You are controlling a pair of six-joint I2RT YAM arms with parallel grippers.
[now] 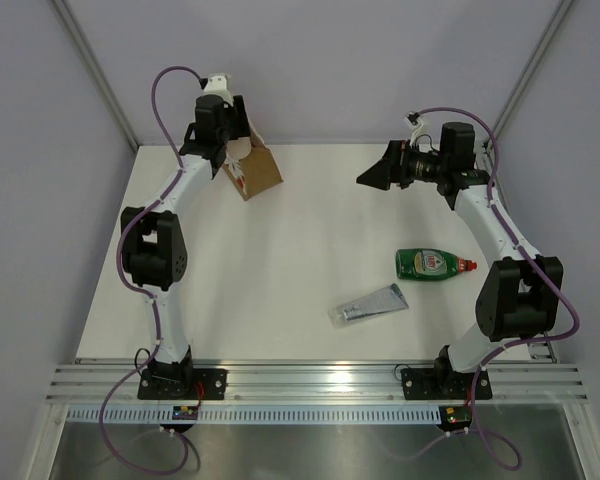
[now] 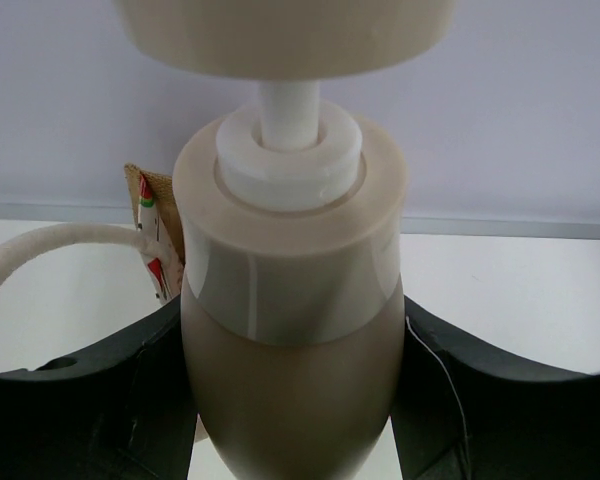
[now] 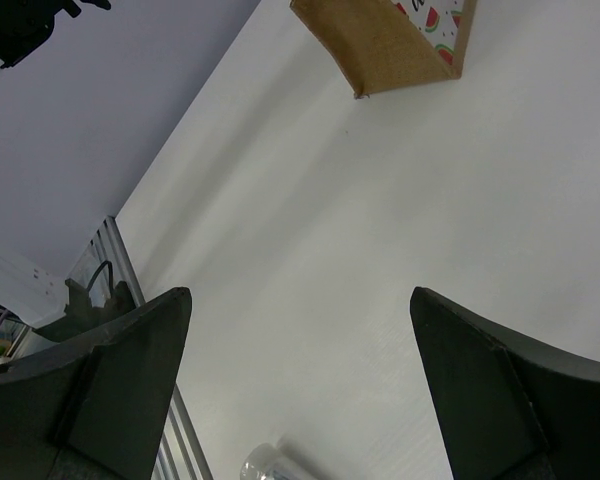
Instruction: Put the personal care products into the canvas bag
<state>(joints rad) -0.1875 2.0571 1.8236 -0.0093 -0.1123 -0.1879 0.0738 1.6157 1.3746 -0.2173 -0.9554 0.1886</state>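
Next, my left gripper eases left in the wrist view, then down to release inside the canvas bag's opening (image 1: 248,149), as the bag's printed edge shows there.
My left gripper (image 1: 217,104) is shut on the beige pump bottle (image 1: 213,84) and holds it up at the far left, just above and behind the canvas bag (image 1: 252,170). In the left wrist view the pump bottle (image 2: 290,300) fills the space between the black fingers (image 2: 100,400), and the bag's printed edge (image 2: 152,225) and white handle (image 2: 40,245) show behind it. My right gripper (image 1: 374,170) is open and empty above the table's far right. The green red-capped bottle (image 1: 435,263) and the silver-grey tube (image 1: 370,304) lie on the table at the right. The orange bottle is not in view.
The right wrist view shows the bag (image 3: 390,45) far ahead between the open fingers (image 3: 130,370), and a clear cap (image 3: 265,465) at the bottom edge. Grey walls close the table's back and sides. A metal rail (image 1: 310,380) runs along the near edge.
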